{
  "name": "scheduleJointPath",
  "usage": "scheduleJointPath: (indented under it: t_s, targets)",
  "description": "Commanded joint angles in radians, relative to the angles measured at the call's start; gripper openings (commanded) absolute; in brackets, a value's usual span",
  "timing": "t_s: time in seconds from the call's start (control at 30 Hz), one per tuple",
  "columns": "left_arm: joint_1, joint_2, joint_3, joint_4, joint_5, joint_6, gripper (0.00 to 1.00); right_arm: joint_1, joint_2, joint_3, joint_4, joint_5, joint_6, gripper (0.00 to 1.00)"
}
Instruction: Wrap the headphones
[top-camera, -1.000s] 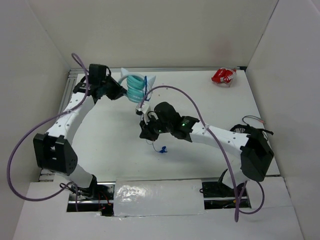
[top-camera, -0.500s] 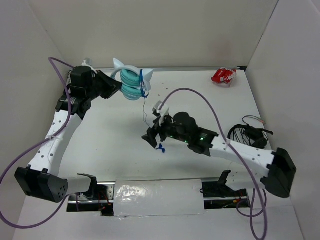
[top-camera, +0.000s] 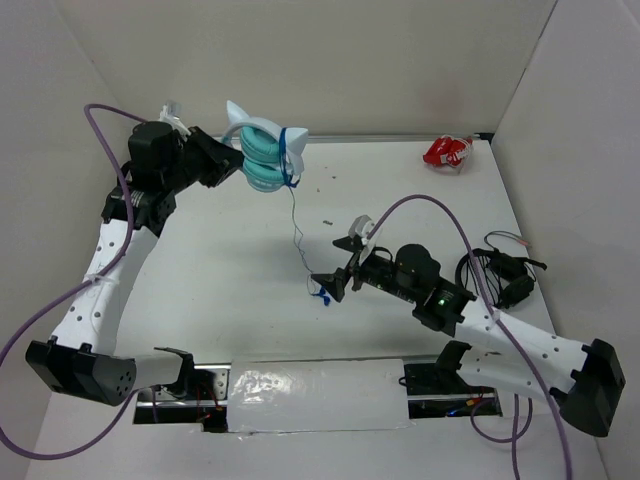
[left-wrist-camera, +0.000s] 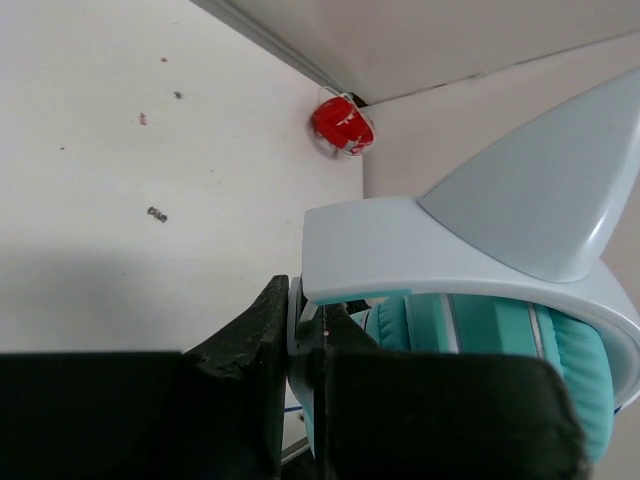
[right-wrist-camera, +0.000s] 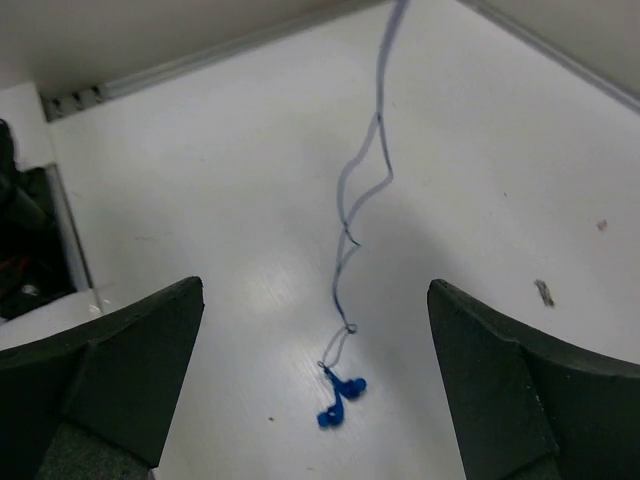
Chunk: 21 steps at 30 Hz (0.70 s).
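Note:
Next, the right gripper goes down and toward the left in the top view, onto the thin blue cable (top-camera: 295, 225) near the earbuds.
The teal headphones (top-camera: 262, 158) with white cat-ear tips are held up off the table at the back left. My left gripper (top-camera: 232, 166) is shut on their white headband (left-wrist-camera: 440, 245), which sits pinched between the black fingers (left-wrist-camera: 250, 350). The thin blue cable (top-camera: 295, 225) trails from the headphones down to the table and ends in two blue earbuds (top-camera: 320, 296). My right gripper (top-camera: 328, 284) stands open just right of the earbuds. In the right wrist view the earbuds (right-wrist-camera: 340, 395) and cable (right-wrist-camera: 360, 190) lie loose between the wide-apart fingers (right-wrist-camera: 130, 360), touching neither.
A small red-and-white object (top-camera: 447, 152) lies in the back right corner, also visible in the left wrist view (left-wrist-camera: 342, 124). A black coil of cable (top-camera: 497, 270) sits at the right by the wall. White walls enclose the table on three sides.
My right gripper has opened, let go of the cable and drawn back to the right. My left arm has swung the headphones up and to the back left.

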Motion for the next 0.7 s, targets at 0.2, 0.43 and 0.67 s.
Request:
scheduleJointPath:
  t_s: [0.2, 0.43, 0.67]
  targets:
    - [0.004, -0.074, 0.101, 0.123, 0.118, 0.002, 0.0, -0.175, 0.405, 0.009, 0.249, -0.338, -0.05, 1.0]
    - [0.002, -0.074, 0.151, 0.099, 0.14, 0.021, 0.0, -0.175, 0.795, 0.154, 0.342, -0.463, -0.004, 0.97]
    - [0.007, -0.091, 0.144, 0.125, 0.261, 0.076, 0.0, -0.271, 0.907, 0.208, 0.459, -0.477, 0.155, 0.0]
